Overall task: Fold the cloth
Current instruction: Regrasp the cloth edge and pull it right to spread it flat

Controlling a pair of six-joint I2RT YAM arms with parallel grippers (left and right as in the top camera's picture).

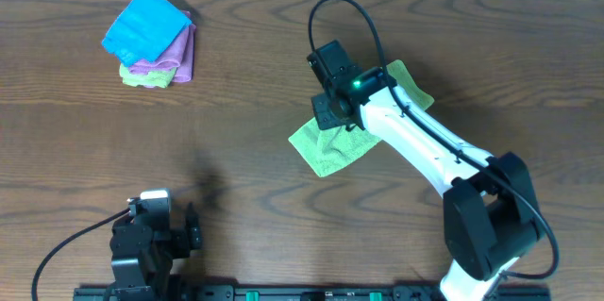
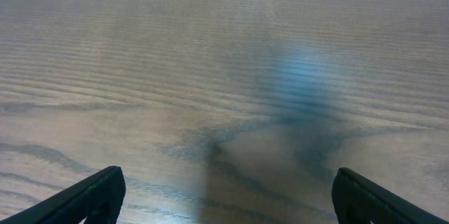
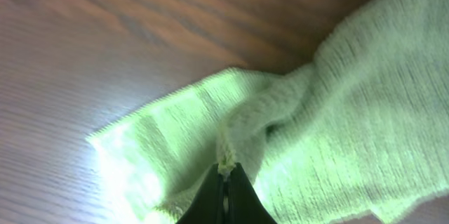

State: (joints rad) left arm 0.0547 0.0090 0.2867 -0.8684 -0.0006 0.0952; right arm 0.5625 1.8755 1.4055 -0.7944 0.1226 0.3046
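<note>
I will pull the cloth's edge back, lower it and let go next. The cloth is rumpled, and bare wood short of the bar [image 1: 408,237] is behind my right gripper.
A light green cloth [image 1: 332,146] lies on the wooden table right of centre, partly under my right arm. In the right wrist view the green cloth [image 3: 351,112] fills the right side, rumpled, with one corner flat on the table at the left. My right gripper [image 3: 224,171] is shut on a pinched edge of the cloth and holds it up. In the overhead view the right gripper [image 1: 330,110] is over the cloth's upper middle. My left gripper [image 2: 224,196] is open and empty over bare wood, parked at the front left [image 1: 151,230].
A stack of folded cloths, blue [image 1: 146,25] on top of pink [image 1: 179,56] and green, sits at the back left. A black rail [image 1: 283,293] runs along the table's front edge.
</note>
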